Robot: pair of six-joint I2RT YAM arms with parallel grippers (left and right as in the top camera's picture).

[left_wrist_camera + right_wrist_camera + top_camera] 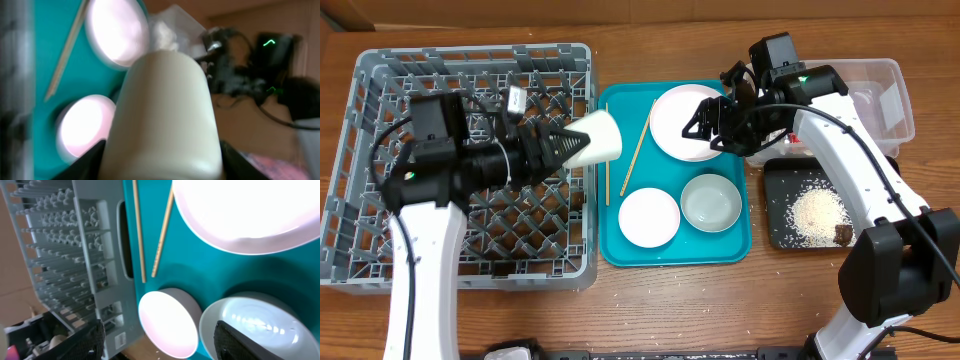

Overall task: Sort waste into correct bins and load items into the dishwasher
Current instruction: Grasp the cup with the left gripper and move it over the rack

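Note:
My left gripper moves back and down next, tilting the small white cup (597,137) into the grey dish rack's near corner, since slots stand empty there.
My left gripper (563,141) is shut on the small white cup (597,137) and holds it on its side in the air, over the right wall of the grey dish rack (380,160). In the left wrist view the cup (162,100) fills the space between the fingers (162,157). My right gripper (706,124) is open and empty above the large plate (672,112). The small plate (648,217), bowl (711,202) and two chopsticks (638,146) lie on the teal tray (620,250). The right wrist view shows its fingers (159,330) apart above the small plate (167,322) and bowl (255,327).
The black tray (775,225) at the right holds rice (817,210) and a brown lump (843,234). The clear tub (895,90) stands behind it, partly hidden by my right arm. A few rice grains lie on the wooden table in front.

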